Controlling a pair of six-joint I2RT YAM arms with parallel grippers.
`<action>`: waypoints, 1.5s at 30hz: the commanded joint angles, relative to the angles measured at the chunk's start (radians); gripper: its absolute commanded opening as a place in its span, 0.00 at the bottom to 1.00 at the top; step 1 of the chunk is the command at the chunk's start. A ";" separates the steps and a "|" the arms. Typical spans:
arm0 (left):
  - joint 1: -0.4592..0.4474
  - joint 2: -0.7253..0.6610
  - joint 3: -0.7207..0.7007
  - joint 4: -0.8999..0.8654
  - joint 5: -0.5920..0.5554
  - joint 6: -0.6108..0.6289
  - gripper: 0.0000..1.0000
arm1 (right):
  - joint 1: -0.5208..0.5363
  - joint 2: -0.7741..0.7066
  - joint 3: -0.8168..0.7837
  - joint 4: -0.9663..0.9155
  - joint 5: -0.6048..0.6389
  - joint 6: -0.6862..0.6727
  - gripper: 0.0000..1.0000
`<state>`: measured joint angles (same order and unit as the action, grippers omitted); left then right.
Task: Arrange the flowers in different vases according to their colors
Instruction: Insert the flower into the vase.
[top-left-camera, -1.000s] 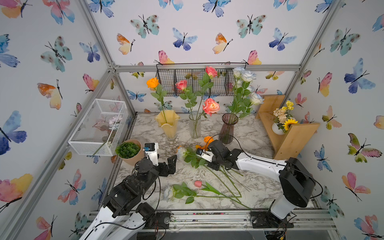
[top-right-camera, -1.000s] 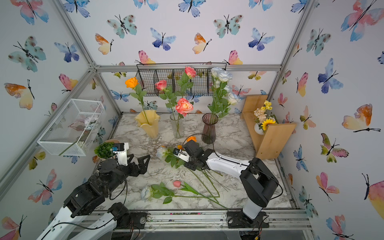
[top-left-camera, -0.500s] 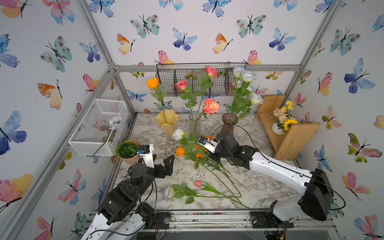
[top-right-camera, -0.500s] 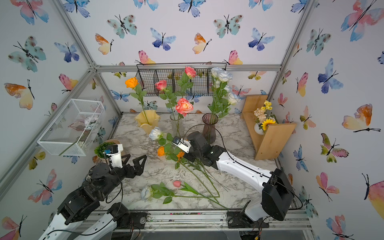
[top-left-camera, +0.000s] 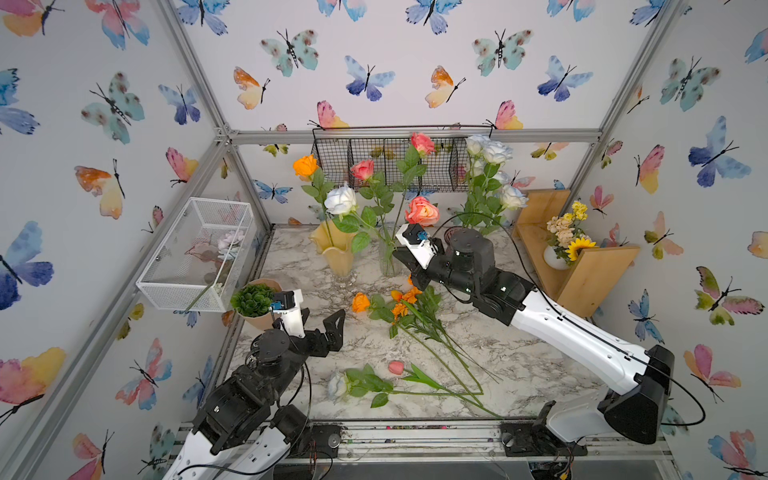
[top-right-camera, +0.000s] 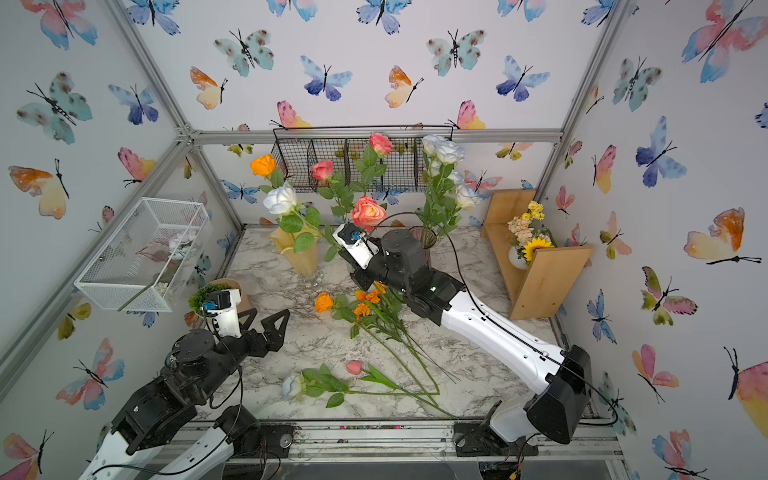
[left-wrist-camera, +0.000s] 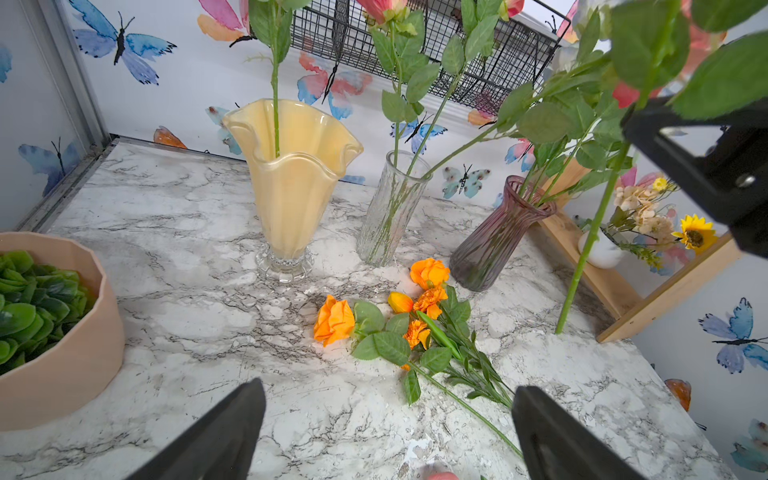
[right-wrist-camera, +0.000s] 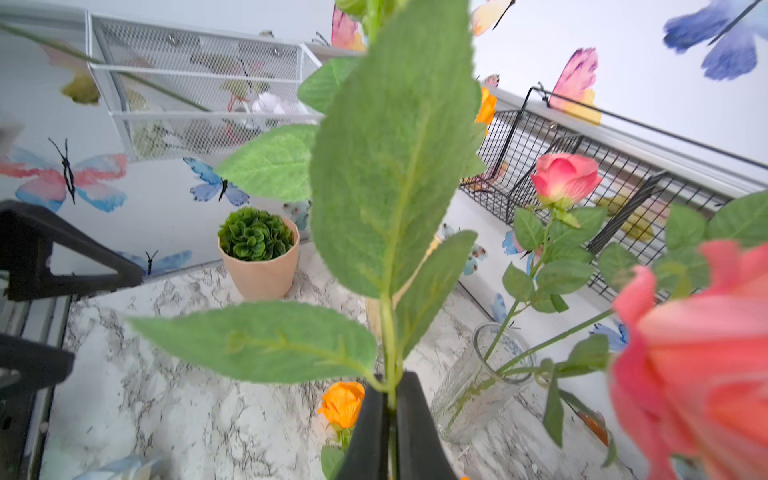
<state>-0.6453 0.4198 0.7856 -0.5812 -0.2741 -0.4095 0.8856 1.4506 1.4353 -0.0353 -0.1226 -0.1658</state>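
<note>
I will next swing my right gripper up over the purple vase's opening (top-right-camera: 425, 234) and let go of the matching rose's stem, because the purple vase of white roses stands toward the wooden shelf.
My right gripper (right-wrist-camera: 388, 415) is shut on the green stem of a white rose (top-left-camera: 340, 199), held up tilted in front of the yellow vase (top-left-camera: 338, 253) and the clear vase (top-left-camera: 388, 259). The purple vase (top-right-camera: 424, 239) with white roses (top-left-camera: 488, 151) stands partly behind that arm. An orange rose (top-left-camera: 305, 166) stands in the yellow vase, and pink roses (top-left-camera: 422, 211) in the clear one. On the table lie an orange rose (left-wrist-camera: 334, 320), marigolds (left-wrist-camera: 428, 301), a pink tulip (top-left-camera: 395, 367) and a white rose (top-left-camera: 337, 384). My left gripper (left-wrist-camera: 386, 415) hovers open and empty near the orange blooms.
A succulent in a tan pot (top-left-camera: 253, 299) stands by the left arm. A white wire basket (top-left-camera: 199, 249) hangs on the left wall and a black one (top-left-camera: 374, 162) on the back wall. A wooden shelf (top-left-camera: 582, 257) with a sunflower bouquet (top-left-camera: 575, 245) stands at the right.
The right gripper has risen from the pile on the table, carrying the white rose up and toward the back. The left arm has barely shifted.
</note>
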 joint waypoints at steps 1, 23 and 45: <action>0.009 0.001 -0.011 0.012 -0.032 -0.003 0.99 | 0.006 -0.057 0.047 0.120 0.007 0.077 0.02; 0.021 0.003 -0.013 0.014 -0.019 0.001 0.99 | -0.316 -0.217 0.005 0.370 0.211 0.165 0.02; 0.042 0.020 -0.014 0.017 -0.009 0.003 0.99 | -0.466 0.092 -0.241 0.911 0.238 0.210 0.02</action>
<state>-0.6140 0.4332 0.7849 -0.5808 -0.2752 -0.4091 0.4221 1.5261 1.2240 0.7830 0.0845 0.0338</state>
